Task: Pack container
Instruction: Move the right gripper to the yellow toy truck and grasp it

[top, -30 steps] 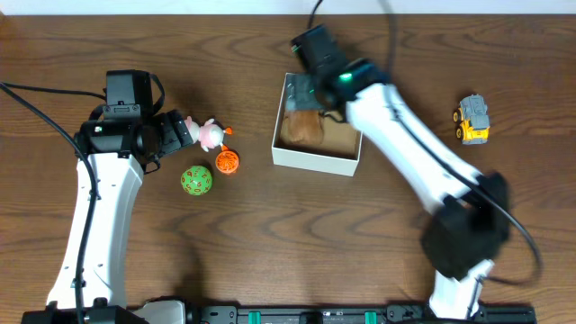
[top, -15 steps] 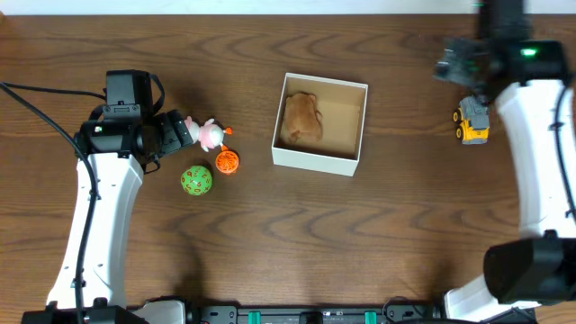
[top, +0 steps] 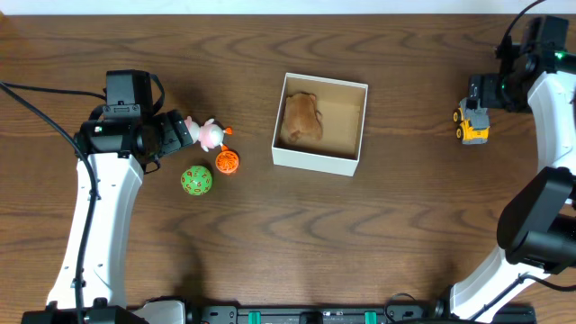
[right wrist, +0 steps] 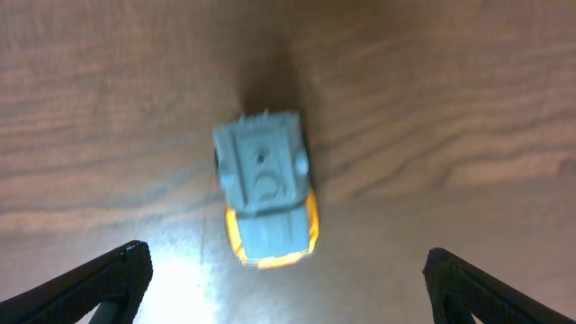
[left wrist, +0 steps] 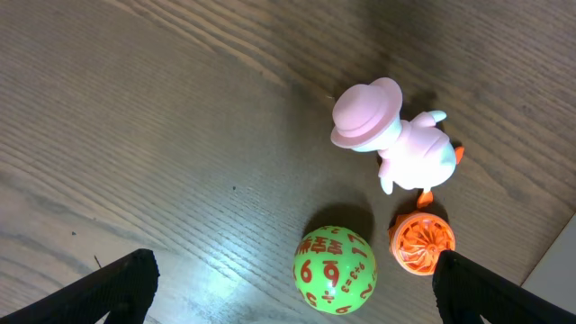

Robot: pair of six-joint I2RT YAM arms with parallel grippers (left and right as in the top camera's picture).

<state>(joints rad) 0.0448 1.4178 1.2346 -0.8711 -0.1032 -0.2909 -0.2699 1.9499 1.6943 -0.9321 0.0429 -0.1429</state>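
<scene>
The grey body of the toy truck (top: 477,119) (right wrist: 266,201) lies below my right gripper, its open fingers already on either side, so the gripper lowers onto it next.
The container (top: 316,158) is a white-walled box with a tan inside in the middle of the table, and a brown toy (top: 302,118) lies in its left half. My right gripper (right wrist: 288,283) is open over a grey and yellow toy truck (right wrist: 266,201), which shows at the far right in the overhead view (top: 473,120). My left gripper (left wrist: 292,286) is open above a green number ball (left wrist: 334,269), an orange ball (left wrist: 421,243) and a pink duck (left wrist: 396,142). In the overhead view the green ball (top: 196,180), orange ball (top: 227,162) and duck (top: 208,133) lie left of the container.
The table is dark wood. The left arm (top: 94,207) runs along the left side and the right arm (top: 549,180) along the right edge.
My right gripper has left the container, where the brown toy now lies, and swung to the far right over the toy truck. The left arm has not moved.
</scene>
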